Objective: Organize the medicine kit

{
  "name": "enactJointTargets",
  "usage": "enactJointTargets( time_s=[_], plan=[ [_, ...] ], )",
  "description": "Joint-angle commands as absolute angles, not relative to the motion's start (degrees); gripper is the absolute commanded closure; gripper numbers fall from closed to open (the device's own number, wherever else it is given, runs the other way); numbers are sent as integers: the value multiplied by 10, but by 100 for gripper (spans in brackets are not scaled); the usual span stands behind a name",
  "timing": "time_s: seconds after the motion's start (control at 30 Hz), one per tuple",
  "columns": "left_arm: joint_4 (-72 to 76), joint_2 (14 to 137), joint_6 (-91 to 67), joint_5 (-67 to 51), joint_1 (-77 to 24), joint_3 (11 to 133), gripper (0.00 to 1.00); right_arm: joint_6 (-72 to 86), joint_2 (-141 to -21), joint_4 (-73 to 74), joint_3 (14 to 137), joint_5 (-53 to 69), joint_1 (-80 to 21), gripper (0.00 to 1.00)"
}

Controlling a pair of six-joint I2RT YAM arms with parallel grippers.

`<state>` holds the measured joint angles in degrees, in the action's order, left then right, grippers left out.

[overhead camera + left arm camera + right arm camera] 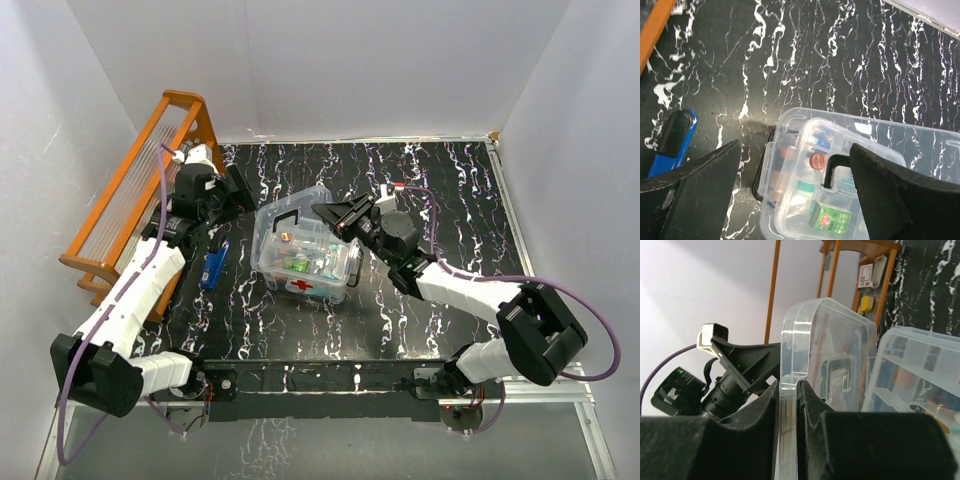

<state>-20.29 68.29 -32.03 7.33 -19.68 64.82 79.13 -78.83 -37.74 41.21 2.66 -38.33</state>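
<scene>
My right gripper will next move down and back, to the right in the top view, over the box's rim (pixel 344 243), because the clear lid hangs over the far side of the box.
The medicine kit (pixel 318 272), a clear box with a red cross on its side, stands mid-table with several small packets inside. My right gripper (pixel 330 213) is shut on the rim of its clear lid (pixel 295 212), which has a dark handle and is held tilted over the box. In the right wrist view the gripper (pixel 788 387) pinches the lid (pixel 835 335) nearly upright beside the open box (pixel 920 365). My left gripper (pixel 232 200) is open and empty, left of the box. In the left wrist view the gripper (pixel 795 200) hovers above the lid (pixel 790 170) and kit (pixel 925 145).
An orange wooden rack (pixel 130 190) stands along the left wall, and also shows in the right wrist view (pixel 835 260). A blue and black item (pixel 213 265) lies on the table between the rack and the kit, seen also in the left wrist view (pixel 672 140). White walls enclose the table.
</scene>
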Motion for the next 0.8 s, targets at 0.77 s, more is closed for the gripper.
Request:
enactJointTargets(
  time_s=[0.77],
  plan=[
    [-144, 765, -348, -250, -119, 551, 11, 805, -667, -416, 283, -60, -390, 88]
  ],
)
